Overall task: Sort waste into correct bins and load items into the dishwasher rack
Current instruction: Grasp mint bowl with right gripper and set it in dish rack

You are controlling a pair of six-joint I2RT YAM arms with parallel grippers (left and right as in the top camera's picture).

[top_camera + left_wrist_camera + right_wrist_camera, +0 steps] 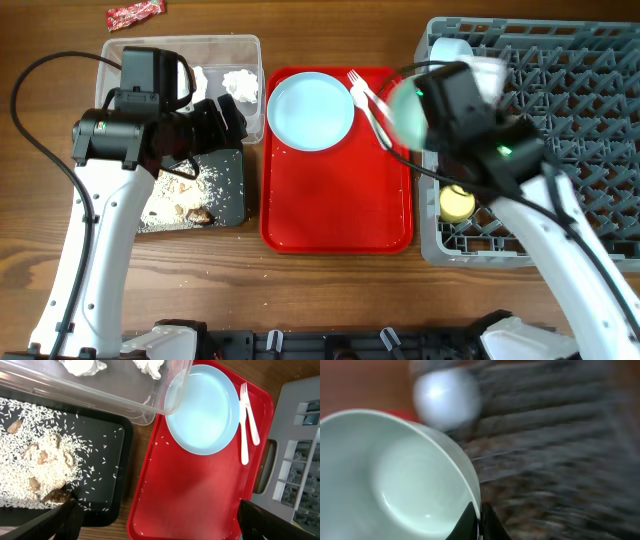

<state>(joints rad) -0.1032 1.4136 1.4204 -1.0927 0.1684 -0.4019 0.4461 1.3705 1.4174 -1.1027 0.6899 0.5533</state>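
Observation:
The grey rack already has dishes in it, so the robot's right gripper should next turn and go down between the pale blue bowl and yellow cup.
My right gripper (480, 520) is shut on the rim of the mint-green bowl (395, 475), held above the left edge of the grey dishwasher rack (580, 90); the bowl looks blurred in the overhead view (405, 110). The yellow cup (457, 203) sits in the rack, and the pale blue bowl (455, 50) at its far left corner. The pale blue plate (311, 109), a white fork and a white spoon (365, 95) lie on the red tray (335, 210). My left gripper (155, 520) is open and empty over the gap between the black tray (105, 460) and the red tray. Tissues (238, 84) lie in the clear tub (180, 45). Rice and brown scraps (35, 460) fill the black tray.
A red snack wrapper (135, 13) lies on the wooden table beyond the clear tub. The rack's left wall has a handle slot (267, 467) next to the red tray.

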